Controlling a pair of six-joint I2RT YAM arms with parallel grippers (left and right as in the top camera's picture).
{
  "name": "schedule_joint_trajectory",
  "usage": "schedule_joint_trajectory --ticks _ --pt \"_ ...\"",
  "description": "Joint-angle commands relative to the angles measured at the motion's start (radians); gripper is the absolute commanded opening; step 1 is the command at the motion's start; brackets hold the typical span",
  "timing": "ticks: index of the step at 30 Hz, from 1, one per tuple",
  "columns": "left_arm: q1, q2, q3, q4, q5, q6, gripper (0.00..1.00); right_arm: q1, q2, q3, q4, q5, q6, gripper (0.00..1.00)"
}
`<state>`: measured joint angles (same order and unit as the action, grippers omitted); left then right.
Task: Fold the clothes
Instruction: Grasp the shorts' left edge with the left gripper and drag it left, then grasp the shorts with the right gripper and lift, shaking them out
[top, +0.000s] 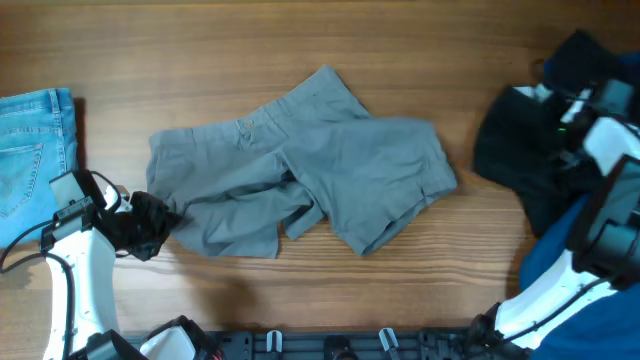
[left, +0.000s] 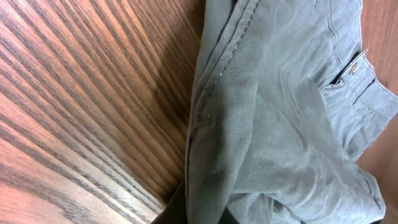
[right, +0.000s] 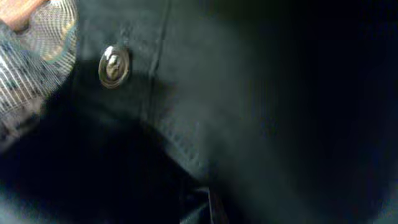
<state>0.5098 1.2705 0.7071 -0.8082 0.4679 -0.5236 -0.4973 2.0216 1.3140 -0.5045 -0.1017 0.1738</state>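
Note:
The cloth is lying crumpled, so I will next move my left gripper up and outward and then let go of the held edge of the grey shorts (top: 300, 170).
Crumpled grey shorts (top: 300, 170) lie in the middle of the wooden table, legs pointing to the front. My left gripper (top: 158, 222) sits at their front-left hem and is shut on that edge. In the left wrist view the grey shorts (left: 280, 124) run down between the dark fingers (left: 177, 216). My right gripper (top: 545, 105) is down in a heap of black clothes (top: 510, 140) at the right. The right wrist view is filled with black fabric (right: 249, 93) bearing a metal button (right: 114, 65). Its jaws are lost in the dark.
Folded light-blue denim (top: 35, 150) lies at the left edge. A royal-blue garment (top: 555, 250) lies under the right arm at the front right. Checked lining (right: 37, 56) shows beside the black fabric. Bare wood (top: 200, 60) stretches behind the shorts.

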Motion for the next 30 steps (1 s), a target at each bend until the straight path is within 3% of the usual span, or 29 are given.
schedule_joint_trajectory --ticks 1,5,9,14,20,26,30 --pt "0.005 -0.011 0.0 0.0 -0.01 0.023 0.04 -0.018 -0.008 0.091 -0.031 -0.306 -0.035 0.22" --pt "0.005 -0.011 0.0 -0.001 -0.01 0.023 0.04 0.043 -0.082 0.102 -0.064 -0.476 -0.178 0.3" --pt "0.005 -0.011 0.0 -0.001 -0.01 0.023 0.08 0.13 -0.158 0.102 -0.157 -0.528 -0.327 0.5" --pt "0.005 -0.011 0.0 -0.001 -0.01 0.023 0.09 0.245 -0.168 0.097 -0.297 -0.498 -0.501 0.69" --pt "0.005 -0.011 0.0 -0.001 -0.01 0.023 0.09 0.348 -0.162 0.051 -0.346 -0.37 -0.524 0.86" --pt "0.005 -0.011 0.0 0.0 -0.01 0.023 0.09 0.441 -0.16 -0.009 -0.325 -0.337 -0.573 0.86" --pt "0.005 -0.011 0.0 0.0 -0.01 0.023 0.09 0.479 -0.16 -0.068 -0.216 -0.244 -0.477 0.86"
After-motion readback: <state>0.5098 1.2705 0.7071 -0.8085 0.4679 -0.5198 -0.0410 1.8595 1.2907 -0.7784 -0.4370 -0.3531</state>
